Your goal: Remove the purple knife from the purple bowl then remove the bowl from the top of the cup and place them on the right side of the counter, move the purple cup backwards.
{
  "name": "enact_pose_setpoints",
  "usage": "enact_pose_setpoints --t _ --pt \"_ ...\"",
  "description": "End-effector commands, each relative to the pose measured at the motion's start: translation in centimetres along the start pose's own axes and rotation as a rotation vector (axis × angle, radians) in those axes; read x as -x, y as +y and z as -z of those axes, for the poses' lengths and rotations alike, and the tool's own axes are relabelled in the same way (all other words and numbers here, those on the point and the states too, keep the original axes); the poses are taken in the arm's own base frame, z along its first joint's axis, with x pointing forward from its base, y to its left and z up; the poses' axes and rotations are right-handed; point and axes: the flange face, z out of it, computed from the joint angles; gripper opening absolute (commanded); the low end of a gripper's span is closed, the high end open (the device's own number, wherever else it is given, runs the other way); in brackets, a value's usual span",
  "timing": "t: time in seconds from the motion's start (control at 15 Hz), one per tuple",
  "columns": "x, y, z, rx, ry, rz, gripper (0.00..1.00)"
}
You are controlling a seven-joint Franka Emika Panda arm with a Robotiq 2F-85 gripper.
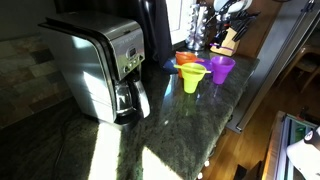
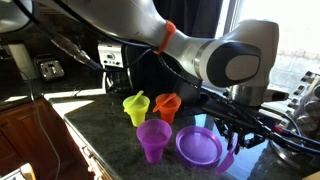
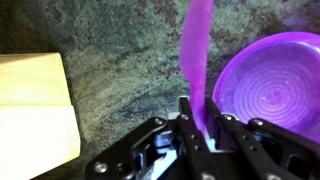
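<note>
My gripper brings the knife down toward the dark stone beside the purple bowl next, then lets go of it there.
My gripper is shut on the purple knife, which sticks out from between the fingers. In an exterior view the knife hangs just beside the purple bowl. The bowl stands on the dark stone counter and also shows in the wrist view, to the right of the knife. The purple cup stands upright next to the bowl, with nothing on top of it. It also shows in an exterior view.
A yellow-green cup and an orange cup stand behind the purple cup. A coffee maker fills one end of the counter. A knife block stands near the cups. A pale wooden block lies beside the gripper.
</note>
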Motion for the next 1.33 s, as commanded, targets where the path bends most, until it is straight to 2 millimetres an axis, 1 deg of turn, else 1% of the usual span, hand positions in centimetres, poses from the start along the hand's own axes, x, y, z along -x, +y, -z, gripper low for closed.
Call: enact_pose_setpoints --t 0.0,0.33,0.53,0.8,1.27 --pt "-1.3 0.9 -1.8 -0.001 0.01 0.084 0.05" --pt "-2.9 1.2 -4.4 -0.03 0.008 0.157 0.05" --pt "-3.7 1.4 -5.6 -0.042 0.011 0.192 0.05" --pt "-4.9 1.2 -7.2 -0.061 0.027 0.181 0.05" --pt "-7.0 0.9 -9.3 -0.074 0.04 0.147 0.05"
